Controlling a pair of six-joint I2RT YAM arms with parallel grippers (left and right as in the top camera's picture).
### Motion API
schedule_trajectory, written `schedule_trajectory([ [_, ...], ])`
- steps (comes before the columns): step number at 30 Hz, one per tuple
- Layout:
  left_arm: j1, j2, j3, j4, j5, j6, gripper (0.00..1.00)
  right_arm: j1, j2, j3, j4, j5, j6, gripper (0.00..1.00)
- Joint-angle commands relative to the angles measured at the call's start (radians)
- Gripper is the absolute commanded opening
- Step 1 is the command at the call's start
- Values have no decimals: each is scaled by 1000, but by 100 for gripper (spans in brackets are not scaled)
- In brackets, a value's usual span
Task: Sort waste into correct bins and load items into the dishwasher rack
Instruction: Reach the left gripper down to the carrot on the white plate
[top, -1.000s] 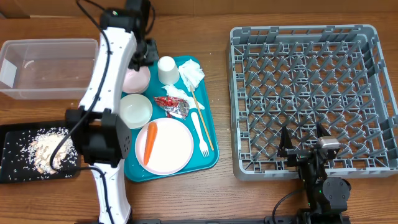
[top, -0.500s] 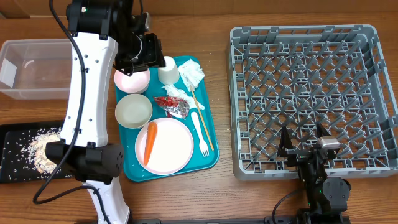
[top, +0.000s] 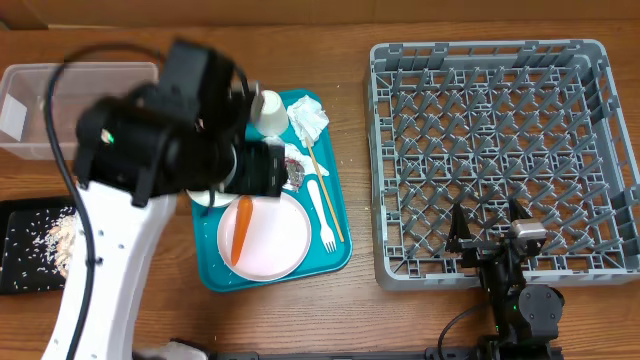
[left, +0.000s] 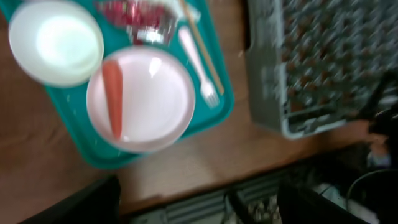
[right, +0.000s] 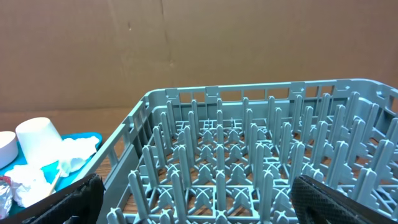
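The orange carrot (left: 112, 96) lies uncovered on the white plate far below, so the robot will next lower its left gripper toward the left in the wrist view, with its fingers on either side of the carrot's middle.
My left gripper (left: 199, 208) hangs open and empty high above the teal tray (top: 330, 262); its blurred arm hides the tray's left side from overhead. Below it lie the white plate (left: 155, 102) with the orange carrot (left: 112, 96), a white bowl (left: 56, 40), the foil wrapper (left: 137, 15), the fork (left: 198, 65) and a chopstick (left: 202, 46). The cup (top: 268, 112) and napkins (top: 308, 118) sit at the tray's back. My right gripper (top: 485, 225) rests open at the front edge of the grey rack (top: 500, 150).
The clear tub (top: 30, 110) stands at the back left. In front of it, the black tray (top: 20, 270) holds rice (top: 60, 235). The rack fills the right half of the table, with bare wood between it and the teal tray.
My left arm has swung forward and up from the pink bowl at the tray's back left to above the tray's middle. The right arm has not moved.
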Motion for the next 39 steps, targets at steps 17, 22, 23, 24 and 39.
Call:
schedule_trajectory([
  [17,-4,3,-798,498,-259,-205,80,-5,-12,-10,3,5,4,100],
  [22,9,3,-873,587,-302,-207,75,-5,-12,-10,3,5,4,100],
  [23,9,3,-887,605,-294,-207,74,-5,-12,-10,3,5,4,100],
  [24,9,3,-903,628,-283,-206,74,-5,-12,-10,3,5,4,100],
  [39,9,3,-1098,900,-350,-203,73,-5,-12,-10,3,5,4,100],
])
